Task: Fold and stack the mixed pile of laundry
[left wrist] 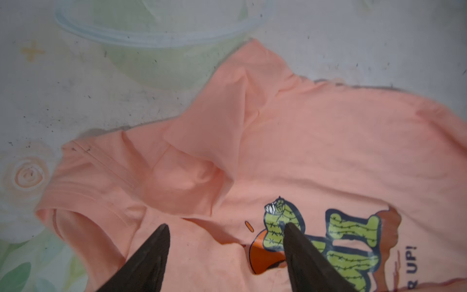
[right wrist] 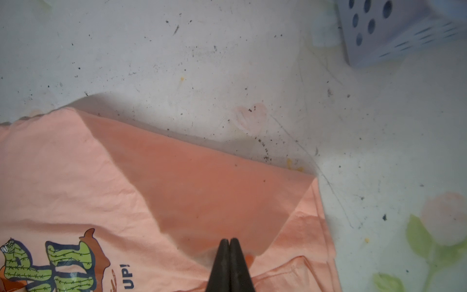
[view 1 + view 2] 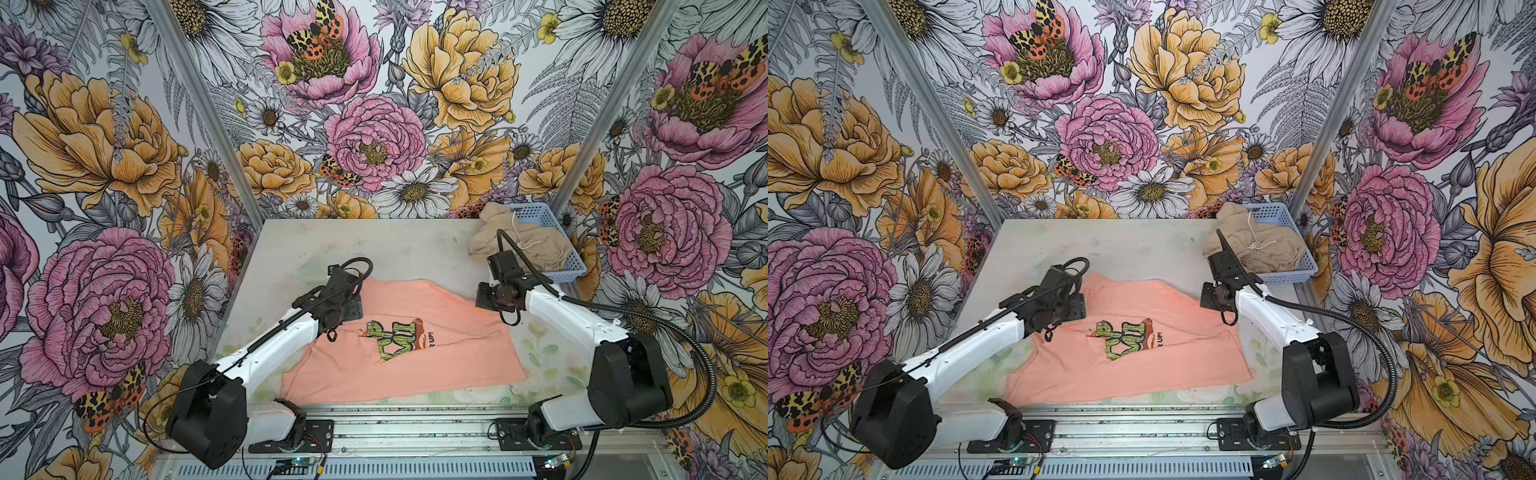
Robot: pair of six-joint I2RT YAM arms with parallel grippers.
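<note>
My open left gripper moves down next onto the raised piece of cloth (image 1: 227,167) beside the crumpled sleeve, because this piece of cloth lies folded over the shirt's front.
The peach-pink T-shirt (image 3: 415,349) (image 3: 1142,353) lies spread on the table, its green chest graphic (image 3: 392,336) facing up. My left gripper (image 1: 225,225) hovers open over the shirt (image 1: 303,141) near the crumpled sleeve and the graphic, with nothing between its fingers. In both top views it sits over the shirt's left part (image 3: 351,305) (image 3: 1075,305). My right gripper (image 2: 229,239) is shut on a flap of the shirt (image 2: 202,189) at its far right edge (image 3: 486,297), and the cloth tents up to its tips. The beige garment with white drawstring (image 3: 519,245) (image 3: 1254,245) lies heaped in the basket.
A light blue perforated basket (image 3: 571,259) (image 3: 1304,266) (image 2: 394,32) stands at the table's far right corner. Bare table (image 3: 374,249) stretches beyond the shirt. Flowered walls close in three sides, and the arms' mounting rail (image 3: 415,432) runs along the front edge.
</note>
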